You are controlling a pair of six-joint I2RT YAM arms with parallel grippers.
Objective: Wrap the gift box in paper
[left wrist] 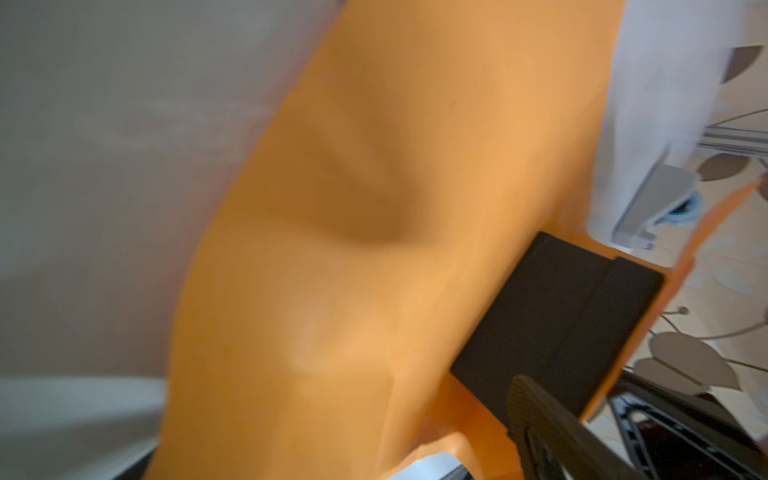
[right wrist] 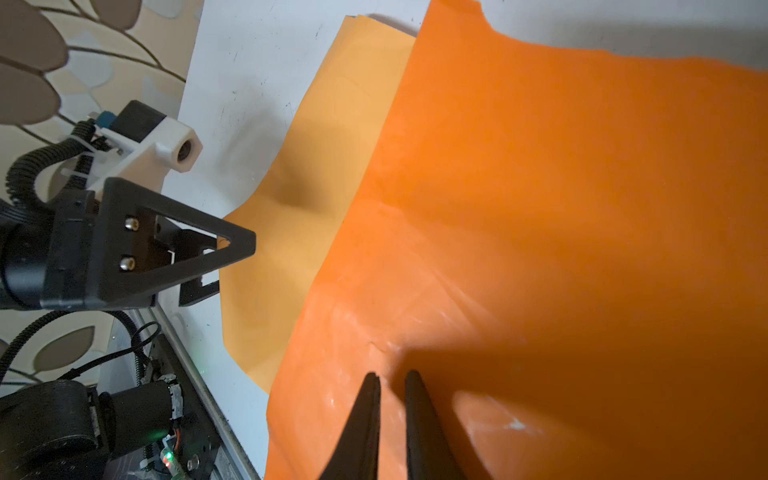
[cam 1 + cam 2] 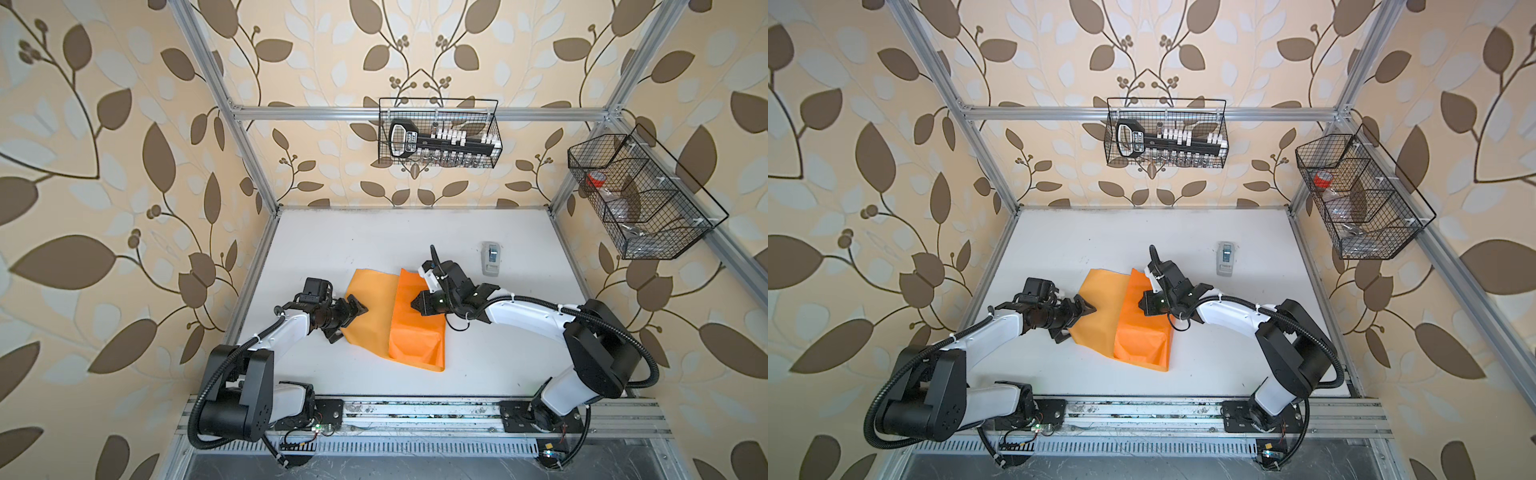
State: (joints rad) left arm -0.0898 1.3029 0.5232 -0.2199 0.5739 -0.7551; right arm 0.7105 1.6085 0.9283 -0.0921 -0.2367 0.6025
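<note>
The pale paper flap's loose edge (image 3: 348, 291) (image 1: 209, 232) still lies spread beside the folded paper. The left gripper shifts outward next and closes its open fingers on that edge.
The orange paper (image 3: 415, 340) (image 3: 1142, 336) lies mid-table, its bright right part folded up over a boxy lump. In both top views the gift box is hidden under it. The blurred left wrist view shows the black gift box (image 1: 557, 324) with paper (image 1: 374, 208) around it. My left gripper (image 3: 349, 324) (image 3: 1077, 324) is open at the paper's pale left edge, with one finger (image 1: 552, 424) near the box. My right gripper (image 3: 413, 305) (image 2: 392, 374) is shut, its tips close together and resting on top of the folded paper (image 2: 540, 208), pinching nothing.
A small grey-white tape dispenser (image 3: 491, 258) (image 3: 1226, 258) stands on the white table (image 3: 332, 241) behind the right arm. Two wire baskets hang above, one on the back rail (image 3: 440, 133) and one on the right rail (image 3: 640, 195). Aluminium frame posts edge the table.
</note>
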